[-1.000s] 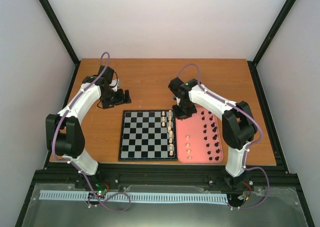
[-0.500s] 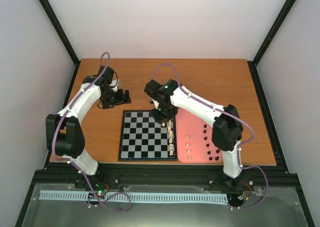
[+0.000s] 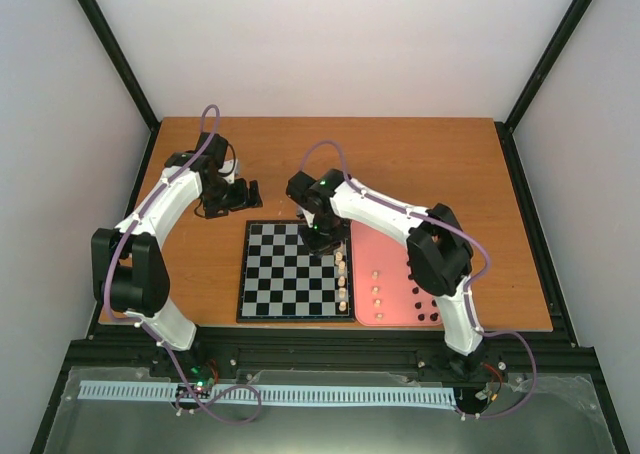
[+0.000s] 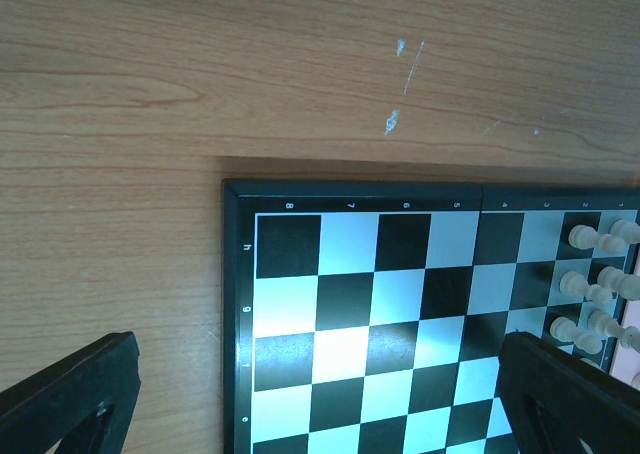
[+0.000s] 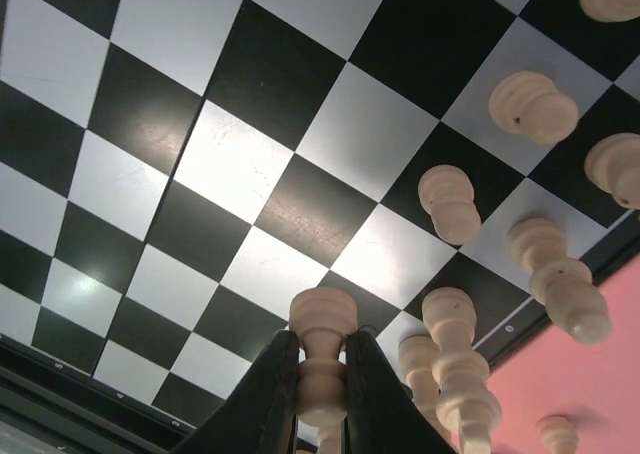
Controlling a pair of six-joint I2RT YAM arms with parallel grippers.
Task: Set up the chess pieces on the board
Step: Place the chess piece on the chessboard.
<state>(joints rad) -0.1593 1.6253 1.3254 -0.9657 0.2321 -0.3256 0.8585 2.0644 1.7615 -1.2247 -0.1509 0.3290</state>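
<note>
The pale square at the inner row's end (image 3: 329,265) (image 5: 393,257) is empty, so my right gripper will next move down and over toward the row's last cream piece, onto that square.
The checkered board (image 3: 285,274) lies at the table's front middle. It also shows in the left wrist view (image 4: 350,314) and the right wrist view (image 5: 200,164). Several cream pieces (image 3: 342,274) stand along its right columns. My right gripper (image 3: 322,236) hangs over the board's far right part, shut on a cream piece (image 5: 323,359) held just above the squares. More cream pieces (image 5: 450,204) stand beside it. My left gripper (image 3: 250,194) hangs open and empty above the table beyond the board's far left corner; its fingers (image 4: 70,394) frame the board's corner.
A pink tray (image 3: 395,274) lies right of the board, with several black pieces (image 3: 425,299) and a few cream ones (image 3: 378,292) on it. Bare wood lies behind and left of the board. Black frame posts rise at the table's far corners.
My right arm has swung left from the pink tray to over the board's far right part, carrying a cream piece. The left arm has not moved.
</note>
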